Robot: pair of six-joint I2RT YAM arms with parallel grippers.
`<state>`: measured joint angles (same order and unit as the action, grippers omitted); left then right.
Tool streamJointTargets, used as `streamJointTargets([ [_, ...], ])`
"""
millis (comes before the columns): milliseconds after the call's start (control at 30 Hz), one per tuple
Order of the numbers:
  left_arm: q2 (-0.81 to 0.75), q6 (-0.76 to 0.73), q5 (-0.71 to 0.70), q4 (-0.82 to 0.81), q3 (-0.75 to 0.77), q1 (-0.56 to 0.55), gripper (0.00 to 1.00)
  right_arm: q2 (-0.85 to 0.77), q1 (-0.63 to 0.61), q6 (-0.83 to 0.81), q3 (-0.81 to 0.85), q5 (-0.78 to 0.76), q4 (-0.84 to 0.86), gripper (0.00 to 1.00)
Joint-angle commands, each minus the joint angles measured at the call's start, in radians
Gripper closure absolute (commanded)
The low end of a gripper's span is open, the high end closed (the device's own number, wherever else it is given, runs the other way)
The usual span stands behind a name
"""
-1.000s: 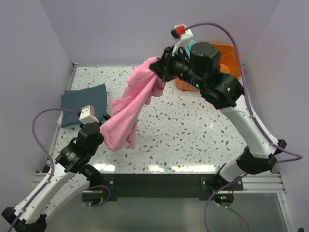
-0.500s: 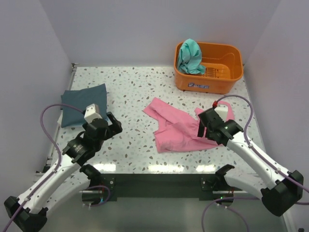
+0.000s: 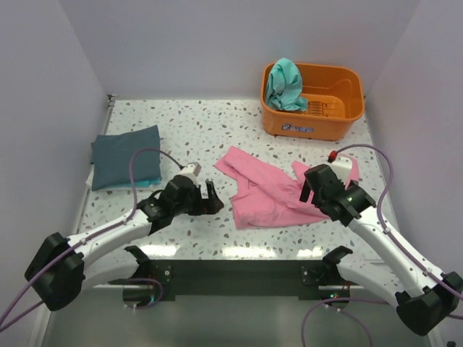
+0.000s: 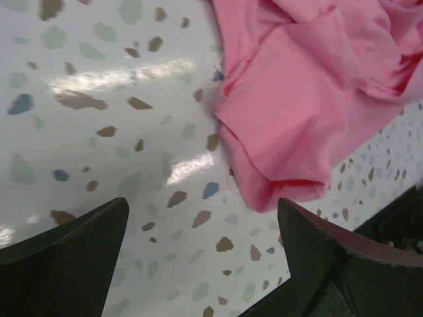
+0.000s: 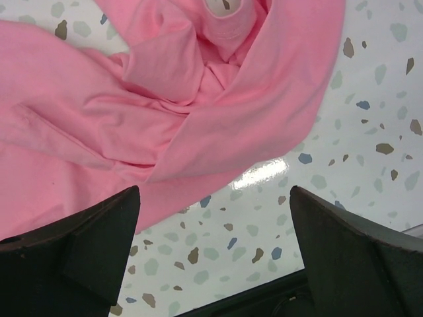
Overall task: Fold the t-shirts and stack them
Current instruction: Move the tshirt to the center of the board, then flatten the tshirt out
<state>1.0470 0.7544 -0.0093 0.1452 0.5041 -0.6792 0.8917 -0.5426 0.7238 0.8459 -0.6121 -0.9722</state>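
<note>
The left gripper moves to the right in the top view and down onto the pink t-shirt's near corner (image 3: 241, 221) (image 4: 274, 190) next. Only bare table lies between its open fingers.
The pink t-shirt (image 3: 269, 191) lies crumpled on the table, right of centre; it also fills the top of the left wrist view (image 4: 310, 86) and the right wrist view (image 5: 165, 99). My left gripper (image 3: 215, 197) (image 4: 203, 205) stands open just left of the shirt's near-left corner, nothing between its fingers. At the shirt's right edge my right gripper (image 3: 309, 189) (image 5: 215, 191) is open too, over bare table at the hem. The dark slate t-shirt (image 3: 126, 155) lies folded at the far left. A teal t-shirt (image 3: 283, 83) hangs over the basket's left rim.
The orange plastic basket (image 3: 340, 108) stands at the back right against the wall. Grey walls close in the speckled table (image 3: 217, 130) on the left, back and right. The dark front rail (image 3: 239, 278) runs between the arm bases.
The right gripper held the pink t-shirt high a second ago; it has let go, and the shirt now lies on the table. Both arms have come down beside it, the left reaching right.
</note>
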Motion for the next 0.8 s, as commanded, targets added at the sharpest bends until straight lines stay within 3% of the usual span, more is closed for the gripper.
streamJointTargets([
  [0, 0.067, -0.046, 0.083, -0.211, 0.048, -0.135, 0.00, 0.041, 0.009, 0.039, -0.007, -0.043, 0.029, 0.01],
  [200, 0.235, -0.076, 0.042, -0.277, 0.131, -0.279, 0.01, 0.108, 0.075, -0.004, -0.021, 0.050, 0.133, 0.01],
  [333, 0.372, -0.084, -0.018, -0.260, 0.186, -0.309, 0.09, 0.151, 0.093, -0.030, -0.059, 0.126, 0.252, 0.01],
  [433, 0.459, -0.087, -0.038, -0.248, 0.234, -0.315, 0.52, 0.213, 0.110, -0.040, -0.065, 0.202, 0.326, 0.01],
  [467, 0.464, -0.086, -0.040, -0.239, 0.241, -0.316, 0.86, 0.233, 0.112, -0.038, -0.064, 0.233, 0.335, 0.01],
  [500, 0.464, -0.086, -0.046, -0.236, 0.246, -0.322, 1.00, 0.262, 0.115, -0.040, -0.061, 0.253, 0.343, 0.02],
  [600, 0.400, -0.086, -0.108, -0.213, 0.229, -0.339, 1.00, 0.306, 0.116, -0.035, -0.079, 0.287, 0.377, 0.07],
  [767, 0.167, -0.081, -0.221, -0.098, 0.139, -0.344, 1.00, 0.334, 0.116, -0.021, -0.093, 0.244, 0.345, 0.10],
])
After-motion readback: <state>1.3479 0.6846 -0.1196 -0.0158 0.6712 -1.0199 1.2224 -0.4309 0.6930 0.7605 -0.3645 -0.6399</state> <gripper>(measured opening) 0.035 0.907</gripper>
